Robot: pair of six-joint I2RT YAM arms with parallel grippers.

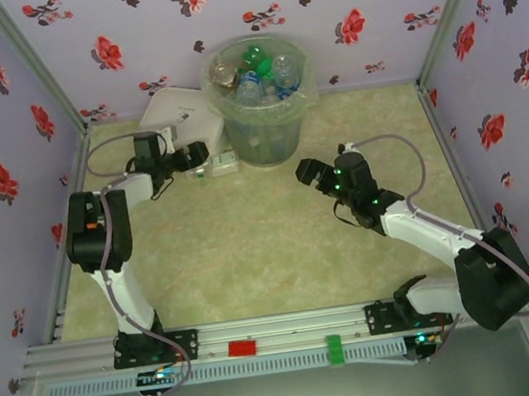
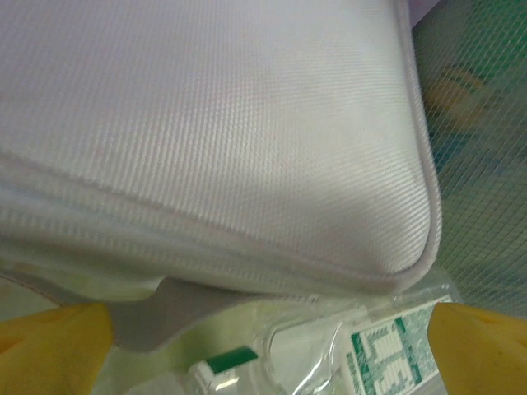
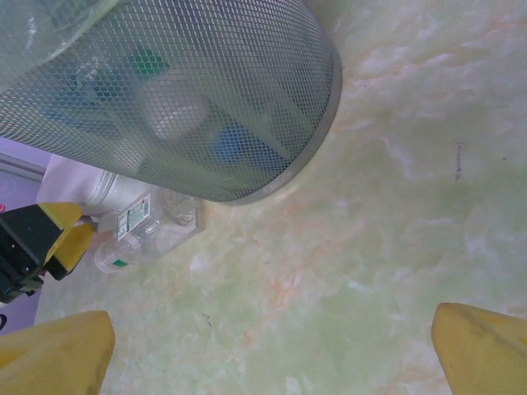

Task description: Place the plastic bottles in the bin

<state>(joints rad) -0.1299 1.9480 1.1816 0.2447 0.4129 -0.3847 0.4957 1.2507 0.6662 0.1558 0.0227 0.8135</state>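
Next, the left gripper draws back from the white container, shifts toward the bin (image 1: 264, 111) and lowers over the bottle's labelled middle (image 1: 224, 161), because the container's edge crowds the fingers.
One clear plastic bottle (image 1: 223, 165) with a green-and-white label lies on the table, wedged between the white container and the foot of the bin (image 1: 264, 111). The bin, tall and translucent, holds several bottles (image 1: 254, 69), clear, blue-labelled and green. My left gripper (image 1: 199, 158) is at this bottle's left end, open. In the left wrist view the bottle (image 2: 387, 354) and its green cap (image 2: 230, 360) lie between the yellow fingers (image 2: 53, 346). My right gripper (image 1: 315, 174) hangs open and empty right of the bin, its fingertips (image 3: 482, 346) over bare table, the bottle (image 3: 148, 226) beyond them.
The flat white lidded container (image 1: 181, 119) sits against the back wall, left of the bin, and looms right above the left fingers (image 2: 230, 123). The bin's meshed wall (image 3: 181, 99) stands just ahead of the right wrist. Floral walls close in three sides.
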